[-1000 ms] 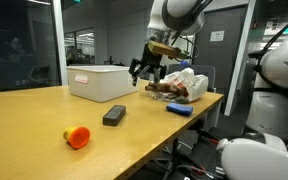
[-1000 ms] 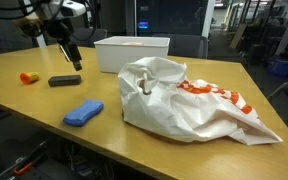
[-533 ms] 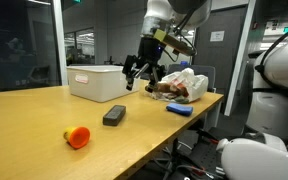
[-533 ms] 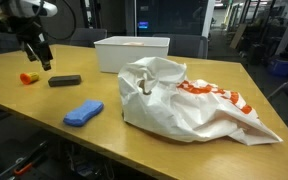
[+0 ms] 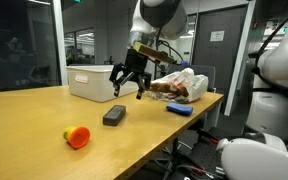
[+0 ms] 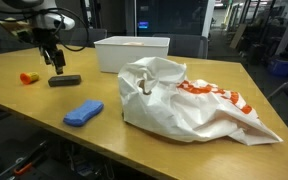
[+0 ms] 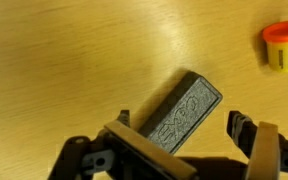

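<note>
Next, my gripper comes down with a slight turn, open fingers around the dark grey block's long sides, since the block lies below, slanted between my fingers.
A dark grey rectangular eraser block [image 7: 182,110] lies flat on the wooden table [image 7: 64,60], also seen as the black block [image 5: 114,116] and the dark block [image 6: 64,81] in both exterior views. My gripper [image 7: 182,128] hangs open just above it, jaws spread on either side without touching it. From outside, the gripper [image 5: 126,88] sits above the block, and the gripper [image 6: 56,62] hovers over it too. An orange cup-like object [image 7: 284,46] lies nearby, the same orange object [image 5: 76,137] toward the table's near end.
A white bin [image 5: 101,81] stands behind the block. A crumpled white and orange plastic bag [image 6: 189,100] and a blue sponge-like block [image 6: 83,113] lie on the table. The blue item [image 5: 179,110] rests by the table edge.
The arm has swung from beside the bag toward the dark block and come down over it. The jaws have stayed open.
</note>
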